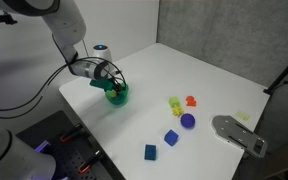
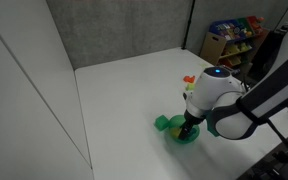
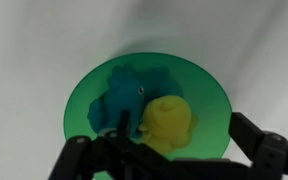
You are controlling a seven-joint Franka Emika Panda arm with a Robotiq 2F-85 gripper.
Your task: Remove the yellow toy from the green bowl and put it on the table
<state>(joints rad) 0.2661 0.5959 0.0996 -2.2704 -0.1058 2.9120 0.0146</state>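
Note:
My gripper moves down into the green bowl next, easing toward the left in the wrist view over the yellow toy's rounded body, because it sits off-centre between my fingers.
The green bowl fills the wrist view and stands on the white table in both exterior views. Inside it lie the yellow toy, rounded and lumpy, and a teal-blue toy touching its side. My gripper is open, its dark fingers low on either side of the yellow toy, not closed on it. In the exterior views the gripper points down into the bowl and partly hides the toys.
On the table away from the bowl lie a yellow-green piece, an orange toy, a purple round toy and two blue blocks. A grey flat object sits at the table's right edge.

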